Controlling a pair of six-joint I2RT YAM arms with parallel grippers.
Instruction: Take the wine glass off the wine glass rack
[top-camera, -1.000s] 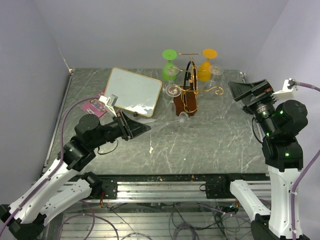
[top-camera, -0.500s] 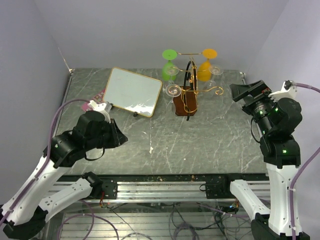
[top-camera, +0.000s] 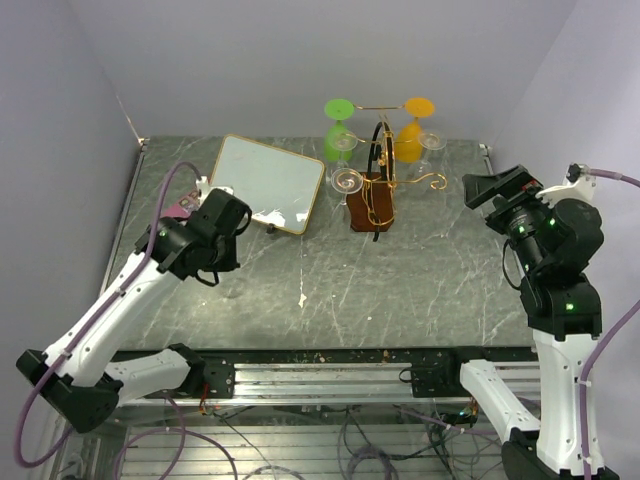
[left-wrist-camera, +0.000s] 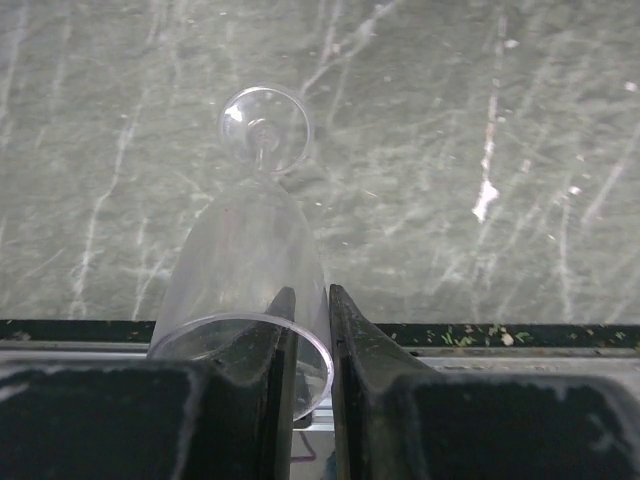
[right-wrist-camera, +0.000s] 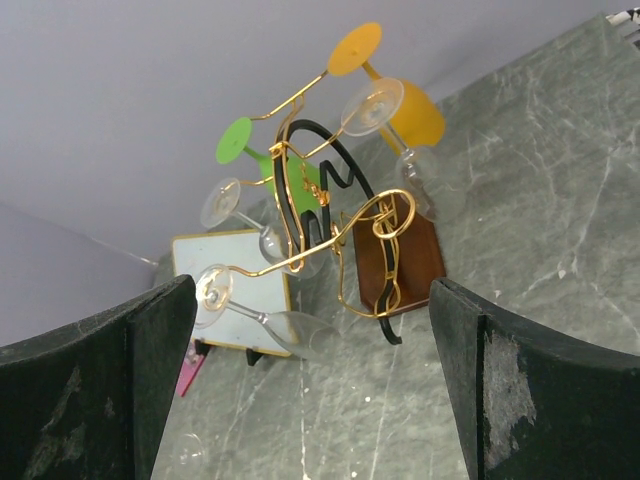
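The left gripper goes to the left in the overhead view next and lowers the glass foot-first onto the table short of the pink object (top-camera: 188, 290) (left-wrist-camera: 136, 160), because that table is bare.
The gold wire wine glass rack (top-camera: 378, 185) stands on its brown block base (top-camera: 367, 210) at the back middle; it also shows in the right wrist view (right-wrist-camera: 330, 215). A green glass (top-camera: 338, 138), an orange glass (top-camera: 410, 138) and clear glasses (top-camera: 347, 181) hang on it. My left gripper (left-wrist-camera: 310, 325) points down at the table, shut on the rim of a clear wine glass (left-wrist-camera: 250, 250), one finger inside the bowl. The glass's foot (left-wrist-camera: 265, 125) is low over the table; I cannot tell if it touches. My right gripper (top-camera: 497, 186) is open and empty, right of the rack.
A white board with a gold frame (top-camera: 268, 183) leans left of the rack. A pink object (top-camera: 185, 211) lies at its left. The table's near edge and metal rail (left-wrist-camera: 480, 335) are close to the left gripper. Walls close off the back and sides.
My left arm has swung to the left and down and turned its wrist from pointing right to pointing down, carrying the clear glass. The right gripper has tilted slightly.
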